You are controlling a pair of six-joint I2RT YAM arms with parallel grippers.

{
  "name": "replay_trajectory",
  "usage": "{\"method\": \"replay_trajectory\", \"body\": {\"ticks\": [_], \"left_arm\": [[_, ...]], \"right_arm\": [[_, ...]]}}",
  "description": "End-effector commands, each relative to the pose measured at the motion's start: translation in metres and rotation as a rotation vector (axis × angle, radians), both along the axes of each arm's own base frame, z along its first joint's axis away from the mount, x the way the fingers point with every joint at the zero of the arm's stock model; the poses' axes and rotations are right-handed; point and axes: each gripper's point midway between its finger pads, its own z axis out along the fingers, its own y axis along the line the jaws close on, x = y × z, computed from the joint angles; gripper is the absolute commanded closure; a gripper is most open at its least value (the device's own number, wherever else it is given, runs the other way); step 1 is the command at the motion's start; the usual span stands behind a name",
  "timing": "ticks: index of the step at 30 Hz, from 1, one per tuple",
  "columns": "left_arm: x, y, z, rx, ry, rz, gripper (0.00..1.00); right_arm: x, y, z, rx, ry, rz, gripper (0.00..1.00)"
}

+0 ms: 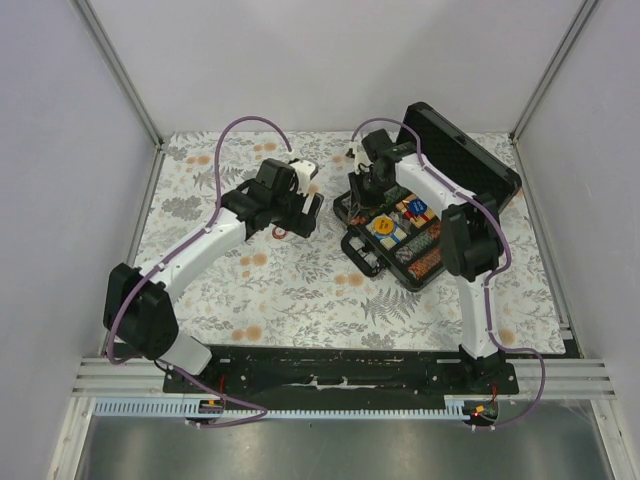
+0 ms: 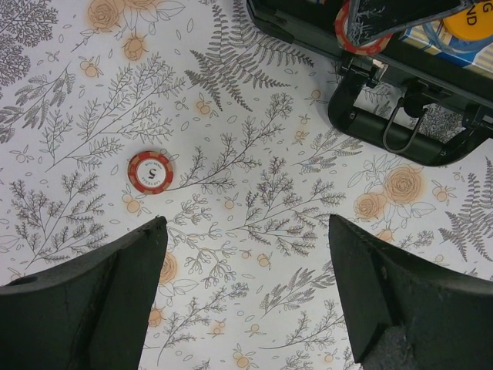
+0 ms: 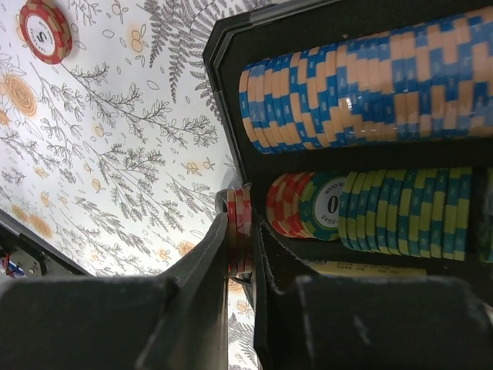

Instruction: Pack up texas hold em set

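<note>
My right gripper should next pass the case's side, toward the right in its wrist view, to release its chips beside the matching red chips inside the case.
The black case (image 1: pixel 352 245) lies open at centre right, its lid (image 1: pixel 465 150) raised behind it. Inside are a blue-and-orange chip row (image 3: pixel 370 85), a green-and-yellow row (image 3: pixel 400 212) and a few red chips (image 3: pixel 285 204). My right gripper (image 3: pixel 240 231) is shut on a small stack of red chips (image 3: pixel 240 212), held edge-on at the case's left wall (image 3: pixel 223 46). A small stack of red chips (image 2: pixel 150 171) lies flat on the table. My left gripper (image 2: pixel 246 231) hangs open above the cloth, near that stack, with nothing between its fingers.
The case's handle (image 2: pixel 393 127) sticks out toward the left arm. A yellow disc (image 1: pixel 384 224) and card decks (image 1: pixel 415 208) sit in the case's middle. The floral cloth (image 1: pixel 300 290) covers the table; white walls close it in on three sides.
</note>
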Motion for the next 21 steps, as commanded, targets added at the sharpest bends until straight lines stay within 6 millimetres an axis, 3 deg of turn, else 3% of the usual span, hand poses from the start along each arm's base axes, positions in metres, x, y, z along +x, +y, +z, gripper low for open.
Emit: {"method": "replay_trajectory", "body": {"ticks": [1, 5, 13, 21], "left_arm": [[0.014, -0.007, 0.014, -0.034, -0.044, 0.022, 0.10], [0.015, -0.008, 0.011, -0.027, -0.036, 0.018, 0.10], [0.019, -0.010, 0.008, -0.015, -0.031, 0.007, 0.10], [0.021, -0.012, 0.004, -0.011, -0.021, -0.003, 0.10]], "right_arm": [[0.026, -0.023, 0.036, -0.018, -0.121, -0.049, 1.00], [0.029, -0.024, 0.042, 0.023, -0.113, -0.058, 1.00], [0.033, -0.038, 0.036, -0.041, -0.129, -0.068, 1.00], [0.028, -0.038, 0.029, -0.102, -0.168, -0.038, 1.00]]}}
